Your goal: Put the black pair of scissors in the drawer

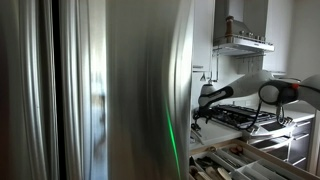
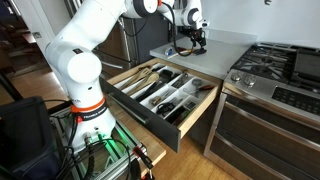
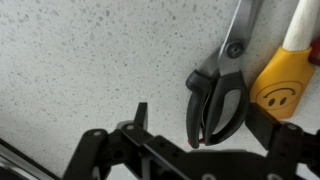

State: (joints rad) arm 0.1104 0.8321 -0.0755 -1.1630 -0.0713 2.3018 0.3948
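Note:
The scissors' black handles are below my gripper, between its open fingers, so it will next lower toward the countertop and close around them.
The scissors (image 3: 218,95) have black handles and grey blades and lie flat on the speckled white countertop (image 3: 90,60) in the wrist view. My gripper (image 3: 200,125) is open. One finger is to the left of the handles and the other to their right, so the handles lie between them. In both exterior views my gripper (image 2: 190,38) (image 1: 200,106) hangs low over the counter (image 2: 222,45) and the scissors. The drawer (image 2: 135,105) below the counter stands pulled open, with cutlery in divided compartments.
A yellow object with a smiley face (image 3: 280,88) lies right beside the scissors' handles. A gas stove (image 2: 280,70) stands next to the counter. A steel fridge (image 1: 110,90) fills most of an exterior view. The drawer also shows at that view's bottom (image 1: 230,160).

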